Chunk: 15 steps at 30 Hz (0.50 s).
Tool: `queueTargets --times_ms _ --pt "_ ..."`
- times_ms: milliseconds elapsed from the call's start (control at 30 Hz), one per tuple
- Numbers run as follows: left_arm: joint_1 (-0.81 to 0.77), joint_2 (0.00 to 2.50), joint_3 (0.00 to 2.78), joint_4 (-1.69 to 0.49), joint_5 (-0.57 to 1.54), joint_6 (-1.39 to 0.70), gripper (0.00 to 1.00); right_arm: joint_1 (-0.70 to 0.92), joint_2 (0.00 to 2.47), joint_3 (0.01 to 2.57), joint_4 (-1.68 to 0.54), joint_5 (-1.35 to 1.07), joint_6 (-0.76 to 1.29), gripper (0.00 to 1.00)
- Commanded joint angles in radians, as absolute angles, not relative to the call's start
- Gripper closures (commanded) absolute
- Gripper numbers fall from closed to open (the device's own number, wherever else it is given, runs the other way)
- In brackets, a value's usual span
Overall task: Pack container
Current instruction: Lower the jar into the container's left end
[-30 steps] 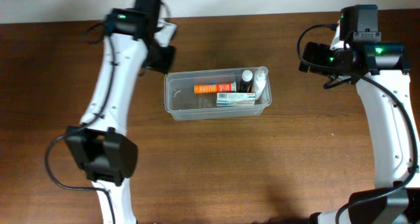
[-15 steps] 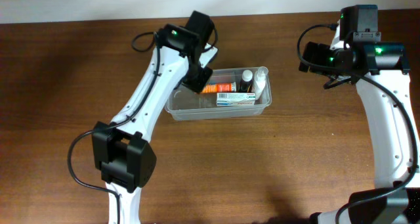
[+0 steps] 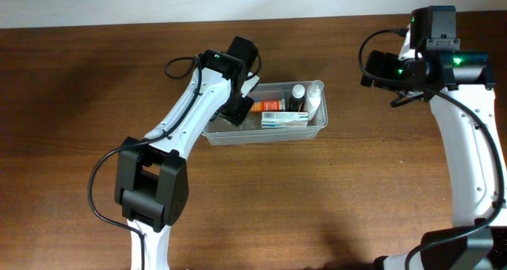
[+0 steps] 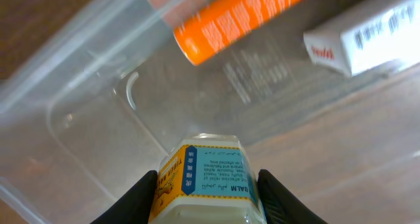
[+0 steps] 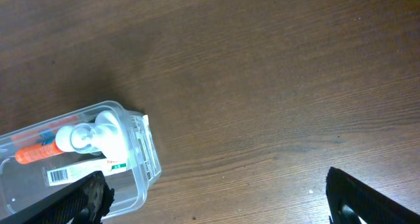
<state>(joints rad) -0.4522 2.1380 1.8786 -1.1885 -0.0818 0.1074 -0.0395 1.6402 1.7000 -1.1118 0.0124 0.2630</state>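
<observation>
The bottom at the container's empty end [image 4: 108, 148] is bare, and I need to lower the balm jar [image 4: 207, 178] there next with my left gripper, close to the container's far side, to release it.
The clear plastic container [image 3: 218, 134] sits mid-table and holds an orange tube [image 3: 265, 105], a white box [image 3: 285, 119], a white-capped dark bottle [image 3: 297, 94] and a white bottle [image 3: 314, 96]. My left gripper [image 3: 238, 110] hangs over the container's left end, shut on a small balm jar [image 4: 209, 181] with a blue and yellow label, just above the container's floor [image 4: 92, 119]. The orange tube [image 4: 243, 20] and white box [image 4: 364, 37] lie ahead of it. My right gripper [image 5: 216, 198] is open and empty, high at the right; the container [image 5: 141, 158] shows at its lower left.
The brown wooden table [image 3: 317, 199] surrounds the container. A pale wall strip [image 3: 79, 5] runs along the far edge. The right arm [image 3: 467, 143] stands along the right side.
My left arm moved a short way right, over the container, and lowered the jar into its left end. The right arm has not moved.
</observation>
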Motion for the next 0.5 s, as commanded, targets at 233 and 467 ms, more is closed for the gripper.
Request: queueTargets --times_ms 233,467 --pt "-0.449 2.145 1.798 -1.061 -0.095 0.105 0.66 -0.04 1.641 1.705 -1.111 0.008 0.271 0.02" --pt "-0.449 2.145 1.696 -0.941 -0.095 0.105 0.66 -0.04 1.641 1.705 -1.111 0.008 0.271 0.02"
